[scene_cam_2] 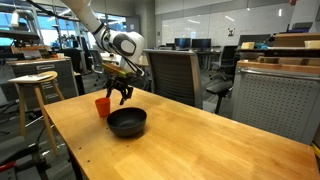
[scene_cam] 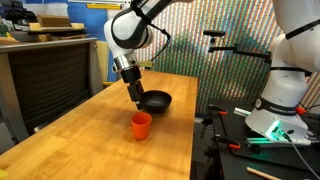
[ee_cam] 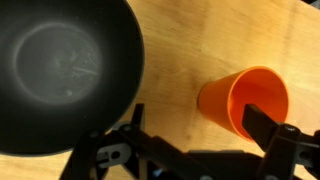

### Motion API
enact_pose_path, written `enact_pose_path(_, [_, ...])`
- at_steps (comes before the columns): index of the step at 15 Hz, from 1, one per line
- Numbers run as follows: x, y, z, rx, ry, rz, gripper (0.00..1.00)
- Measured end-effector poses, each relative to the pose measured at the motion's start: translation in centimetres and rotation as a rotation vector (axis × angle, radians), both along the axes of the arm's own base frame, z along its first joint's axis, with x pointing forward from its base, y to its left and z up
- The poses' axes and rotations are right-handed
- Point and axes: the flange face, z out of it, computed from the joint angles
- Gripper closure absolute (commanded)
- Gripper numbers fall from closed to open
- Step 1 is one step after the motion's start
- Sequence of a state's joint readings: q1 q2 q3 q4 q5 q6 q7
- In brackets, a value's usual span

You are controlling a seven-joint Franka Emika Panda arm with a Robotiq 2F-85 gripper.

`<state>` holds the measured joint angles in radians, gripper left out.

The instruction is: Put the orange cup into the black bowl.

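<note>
My gripper shifts slightly toward the cup next, then lowers onto the cup's side facing the bowl.
The orange cup (scene_cam: 141, 124) (scene_cam_2: 102, 106) stands upright on the wooden table. The black bowl (scene_cam: 155, 100) (scene_cam_2: 127, 122) sits close beside it and is empty. My gripper (scene_cam: 134, 99) (scene_cam_2: 120, 94) hangs open just above the table, over the gap between cup and bowl. In the wrist view the bowl (ee_cam: 60, 70) fills the upper left and the cup (ee_cam: 245, 100) is at the right. There my gripper (ee_cam: 200, 125) is open and holds nothing; one finger lies over the cup's mouth, the other over bare wood near the bowl's rim.
The wooden table (scene_cam: 90, 140) (scene_cam_2: 200, 140) holds the cup, the bowl and a small yellow item. A wooden stool (scene_cam_2: 33, 80) and an office chair (scene_cam_2: 172, 75) stand beyond the table. The robot base (scene_cam: 280, 110) flanks the table.
</note>
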<state>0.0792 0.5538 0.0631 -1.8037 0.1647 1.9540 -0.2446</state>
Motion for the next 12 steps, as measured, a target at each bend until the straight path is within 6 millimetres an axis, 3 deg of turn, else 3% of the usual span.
enact_pose_path(5, [-0.5,1.7,0.1,0.027,0.048,0.019,0.01])
enact_pose_path(6, [-0.6,2.0,0.1,0.030,0.050,0.022,0.25])
enact_pose_path(8, [-0.7,2.3,-0.3,0.030,0.050,0.027,0.30])
enact_pose_path(12, [-0.8,2.4,-2.2,0.014,0.039,0.035,0.64])
